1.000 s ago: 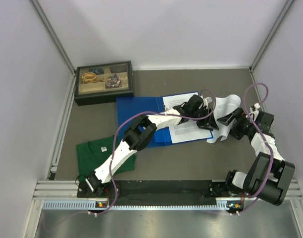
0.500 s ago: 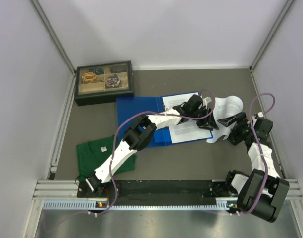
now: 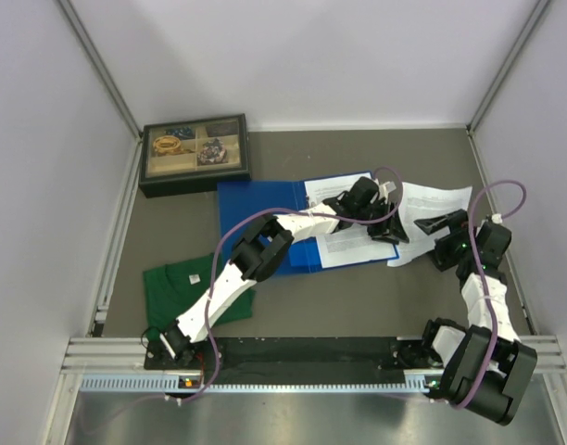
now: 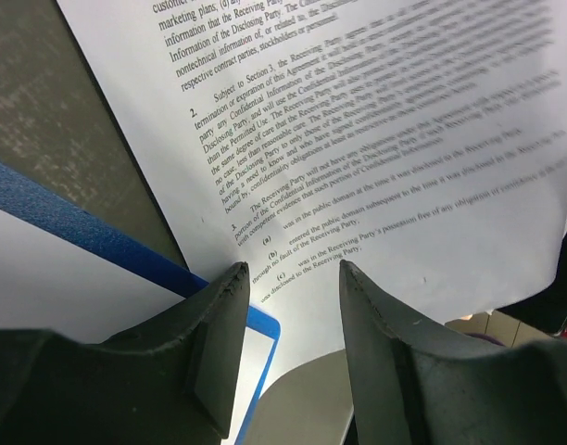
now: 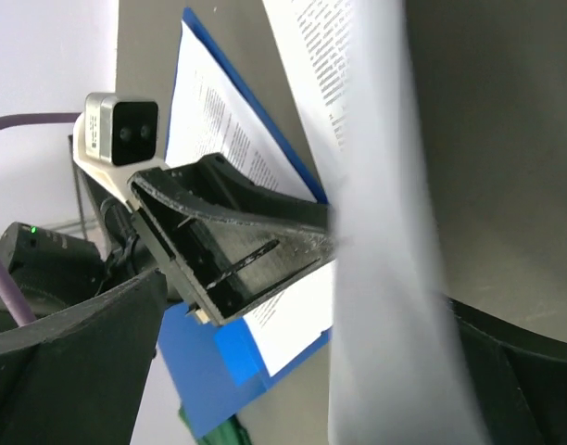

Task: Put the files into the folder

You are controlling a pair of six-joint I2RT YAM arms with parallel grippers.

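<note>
Next, my right gripper needs to ease back a little, away from the folder (image 3: pixel 256 209), and close on the second sheet's lifted near corner, since that stands between its open fingers.
The blue folder (image 3: pixel 256 209) lies open on the table with a printed sheet (image 3: pixel 344 246) on its right half. A second printed sheet (image 3: pixel 441 199) lies spread to the right of the folder, its near edge lifted. My left gripper (image 3: pixel 387 232) is open and empty, and hovers over that sheet (image 4: pixel 376 139) by the folder's blue corner (image 4: pixel 61 209). My right gripper (image 3: pixel 424 225) is open wide. The sheet (image 5: pixel 376 306) passes blurred between its jaws (image 5: pixel 307 287). The folder (image 5: pixel 209 371) and the left gripper's fingers (image 5: pixel 237 250) show behind it.
A black compartment box (image 3: pixel 194 153) with small items stands at the back left. A folded green shirt (image 3: pixel 177 287) lies at the front left. Grey walls close in both sides and the back.
The loose sheet was curled up in the right gripper; now it lies spread flatter on the table. The right arm has shifted a little toward the front. The left arm has not moved.
</note>
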